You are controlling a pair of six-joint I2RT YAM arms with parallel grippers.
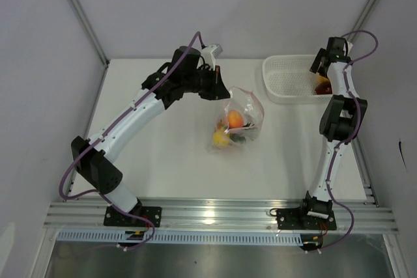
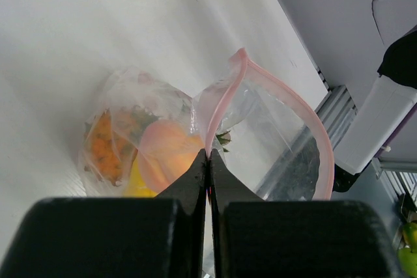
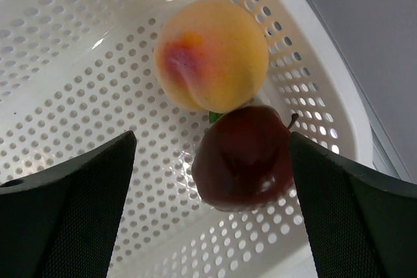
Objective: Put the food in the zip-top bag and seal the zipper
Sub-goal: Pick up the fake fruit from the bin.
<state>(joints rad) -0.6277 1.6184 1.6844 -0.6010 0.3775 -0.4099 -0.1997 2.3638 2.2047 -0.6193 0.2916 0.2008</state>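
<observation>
My right gripper will go down into the basket (image 1: 287, 79) next and close around the pink-yellow peach (image 1: 323, 79), because it lies below the open fingers, just beyond the dark red apple.
The clear zip-top bag (image 1: 236, 122) lies mid-table with its mouth lifted open. My left gripper (image 1: 218, 87) is shut on the pink zipper strip (image 2: 225, 99) at the bag's edge and holds it up. Inside the bag are an orange pineapple (image 2: 104, 144), a peach (image 2: 168, 154) and a yellow fruit (image 1: 221, 138). My right gripper (image 3: 212, 161) hangs open over the white basket (image 1: 287, 79). Between its fingers lies a dark red apple (image 3: 242, 157), untouched, with a pink-yellow peach (image 3: 212, 53) just beyond it.
The white mesh basket (image 3: 78, 63) stands at the table's back right. A grey wall runs close along the right side, and an aluminium rail (image 1: 215, 213) carries the arm bases at the near edge.
</observation>
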